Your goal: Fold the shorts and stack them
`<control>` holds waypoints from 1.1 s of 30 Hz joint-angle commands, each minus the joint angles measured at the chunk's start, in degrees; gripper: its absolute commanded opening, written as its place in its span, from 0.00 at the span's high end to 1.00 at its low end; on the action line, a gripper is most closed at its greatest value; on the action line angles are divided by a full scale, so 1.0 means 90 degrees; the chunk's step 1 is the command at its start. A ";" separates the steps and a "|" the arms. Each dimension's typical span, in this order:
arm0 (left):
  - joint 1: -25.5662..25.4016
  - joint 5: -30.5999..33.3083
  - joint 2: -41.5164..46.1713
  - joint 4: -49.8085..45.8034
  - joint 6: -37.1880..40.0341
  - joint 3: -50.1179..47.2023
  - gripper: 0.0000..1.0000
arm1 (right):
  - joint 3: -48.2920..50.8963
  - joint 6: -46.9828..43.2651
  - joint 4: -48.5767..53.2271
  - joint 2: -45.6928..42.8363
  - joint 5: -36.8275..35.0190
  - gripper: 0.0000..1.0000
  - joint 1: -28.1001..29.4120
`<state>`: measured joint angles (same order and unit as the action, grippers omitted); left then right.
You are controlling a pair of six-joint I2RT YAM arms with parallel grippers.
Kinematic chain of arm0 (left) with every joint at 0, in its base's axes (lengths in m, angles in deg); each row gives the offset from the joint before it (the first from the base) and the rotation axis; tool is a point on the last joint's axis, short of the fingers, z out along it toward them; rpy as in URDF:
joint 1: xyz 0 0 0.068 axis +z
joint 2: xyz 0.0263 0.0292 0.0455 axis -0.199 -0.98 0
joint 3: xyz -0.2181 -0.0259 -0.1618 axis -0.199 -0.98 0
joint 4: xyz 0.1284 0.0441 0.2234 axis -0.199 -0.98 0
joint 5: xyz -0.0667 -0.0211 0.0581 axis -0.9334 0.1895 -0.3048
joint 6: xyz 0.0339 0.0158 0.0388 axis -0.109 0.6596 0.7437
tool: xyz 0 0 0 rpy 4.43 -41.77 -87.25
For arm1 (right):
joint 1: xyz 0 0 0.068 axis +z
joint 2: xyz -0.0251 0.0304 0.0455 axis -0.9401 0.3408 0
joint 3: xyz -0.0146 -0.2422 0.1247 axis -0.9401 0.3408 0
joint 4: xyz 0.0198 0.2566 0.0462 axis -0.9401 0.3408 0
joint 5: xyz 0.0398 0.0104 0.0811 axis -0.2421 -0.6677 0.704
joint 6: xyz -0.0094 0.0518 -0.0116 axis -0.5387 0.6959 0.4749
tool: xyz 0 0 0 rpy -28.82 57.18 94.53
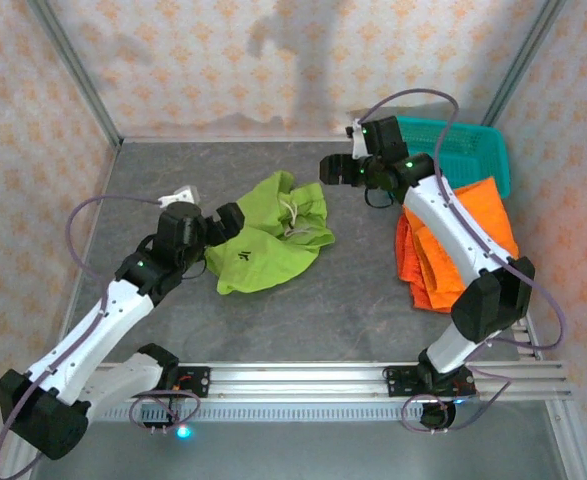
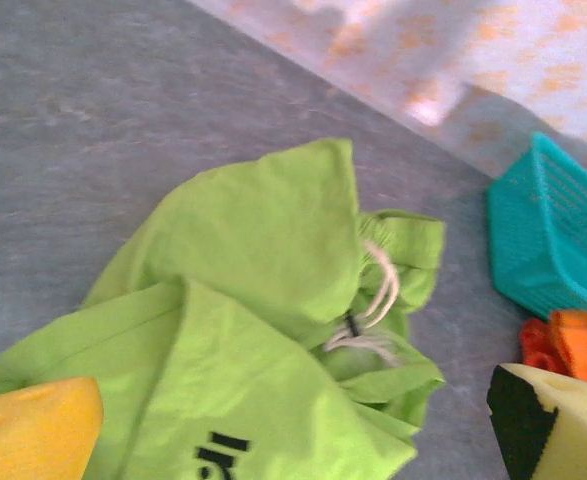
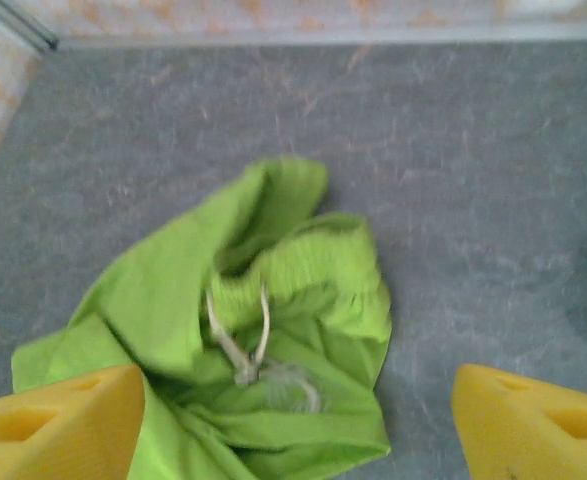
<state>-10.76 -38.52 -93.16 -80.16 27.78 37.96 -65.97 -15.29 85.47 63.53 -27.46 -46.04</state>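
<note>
My right gripper lowers and moves over onto the end of the shorts' gathered elastic waist next, since that end lies open at the shorts' edge beside bare table.
The lime-green shorts lie crumpled in the middle of the grey table, waist and pale drawstring on top. My left gripper hovers open at their left edge; in the left wrist view its fingers straddle the green cloth without holding it. My right gripper hangs open above the table just behind and to the right of the shorts; in the right wrist view the gathered waist and drawstring lie below it. Orange shorts are piled at the right, partly under the right arm.
A teal mesh basket stands at the back right corner, behind the orange pile; it also shows in the left wrist view with orange cloth in front of it. Patterned walls close in the table on three sides.
</note>
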 commanded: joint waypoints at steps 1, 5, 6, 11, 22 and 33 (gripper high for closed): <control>0.0434 -0.0249 -0.0211 -0.0609 -0.0205 0.0298 0.00 | 0.0260 -0.0170 -0.0359 -0.0323 0.0090 0.19 0.0171; 0.0801 -0.1161 -0.0791 -0.0775 0.0090 0.0693 0.00 | 0.0487 -0.0192 -0.0344 -0.0098 -0.0113 0.18 0.0275; 0.0796 -0.1386 -0.1008 -0.0759 0.0180 0.0816 0.01 | 0.0463 -0.0145 -0.0329 0.0011 -0.0270 0.18 0.0274; 0.0810 -0.1740 -0.1841 -0.0558 0.0381 0.1186 0.02 | -0.0209 -0.0172 -0.0012 0.0938 -0.0618 0.17 0.0274; 0.0946 -0.1868 -0.3653 -0.0524 0.0788 0.2722 0.04 | -0.2937 -0.0542 0.1201 0.3860 -0.0706 0.17 0.0106; 0.1074 -0.1322 -0.7840 -0.2851 0.1963 0.7440 0.20 | -0.2970 -0.0287 0.1080 0.4440 -0.0056 0.73 0.0095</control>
<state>-1.36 -52.80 -157.60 -95.68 41.07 98.37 -93.93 -18.53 95.22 104.73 -29.47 -45.26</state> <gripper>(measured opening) 0.803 0.278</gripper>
